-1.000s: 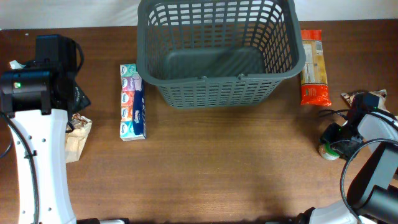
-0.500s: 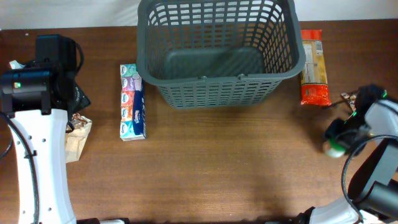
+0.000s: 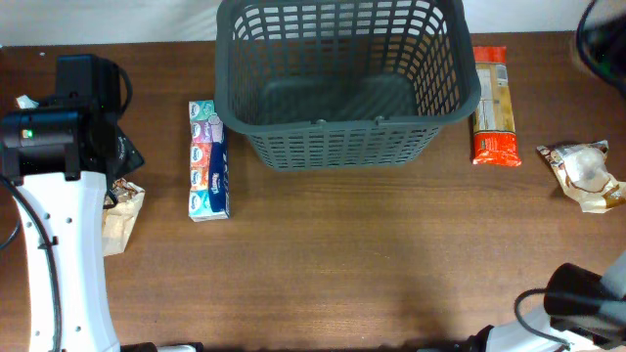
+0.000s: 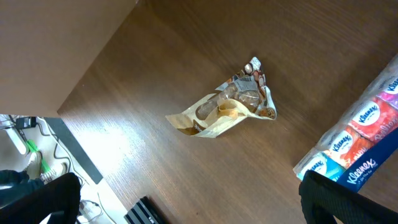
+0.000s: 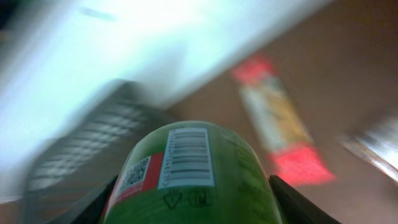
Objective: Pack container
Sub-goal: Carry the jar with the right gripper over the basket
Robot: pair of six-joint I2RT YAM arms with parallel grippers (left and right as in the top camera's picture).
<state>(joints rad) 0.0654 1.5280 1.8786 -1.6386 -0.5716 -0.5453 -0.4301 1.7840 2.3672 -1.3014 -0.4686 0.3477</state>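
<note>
The robot's right gripper will next move over the basket's end by the pasta packet and lower the green can inside to release it, as the basket's bottom is bare.
The container, a large dark grey basket (image 3: 342, 88), stands at the far middle of the table and holds nothing that I can see. It shows blurred in the right wrist view (image 5: 87, 146). My right gripper (image 5: 193, 208) is shut on a green can (image 5: 193, 174) with a barcode label and holds it in the air. In the overhead view the right arm is a dark blur at the far right corner (image 3: 604, 37), and also shows black and white at the near right. My left gripper (image 4: 199, 208) is open and empty, above the table at the left (image 3: 119, 152).
A tissue pack (image 3: 208, 161) lies left of the basket, also in the left wrist view (image 4: 360, 146). A tan snack packet (image 3: 122, 213) (image 4: 229, 112) lies at the far left. A pasta packet (image 3: 492, 108) (image 5: 280, 124) and a foil packet (image 3: 585, 174) lie right of the basket.
My right gripper lifted the green can off the table at the right and swung up and back toward the far right corner. The left arm has not moved.
</note>
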